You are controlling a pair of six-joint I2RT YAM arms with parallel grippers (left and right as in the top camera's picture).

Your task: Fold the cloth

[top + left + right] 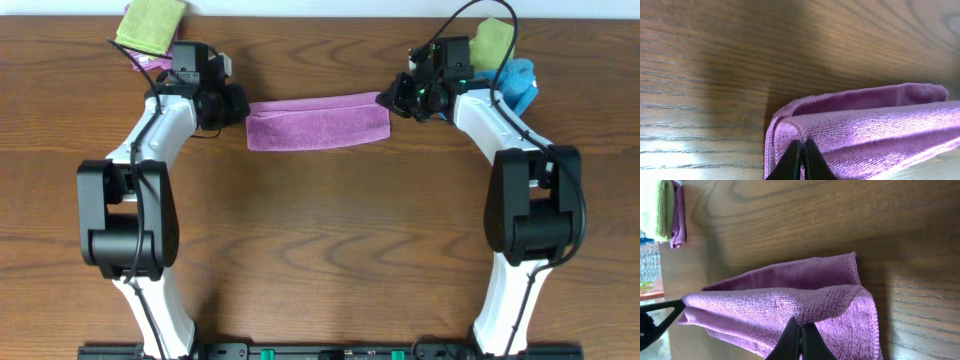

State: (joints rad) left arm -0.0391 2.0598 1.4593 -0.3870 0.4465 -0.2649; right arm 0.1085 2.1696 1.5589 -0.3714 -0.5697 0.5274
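The upper layer is still lifted, so my right gripper needs to move back and down, lay its pinched fold onto the near part of the lower layer, and then let it go.
The mauve-purple cloth [318,123] lies as a long narrow folded band across the far middle of the table. My left gripper [238,108] is shut on its left end, and the left wrist view shows the fingers [803,145] pinching the top layer's edge of the cloth [870,125]. My right gripper [388,100] is shut on its right end, and the right wrist view shows the fingers [800,328] pinching a fold of the cloth [785,300]. The upper layer is lifted slightly over the lower one. The white tag is hidden.
A yellow-green cloth [150,22] over a purple one lies at the far left behind my left arm. Another yellow-green cloth [490,42] and a bright blue cloth [518,82] lie at the far right behind my right arm. The far stack shows in the right wrist view [667,212].
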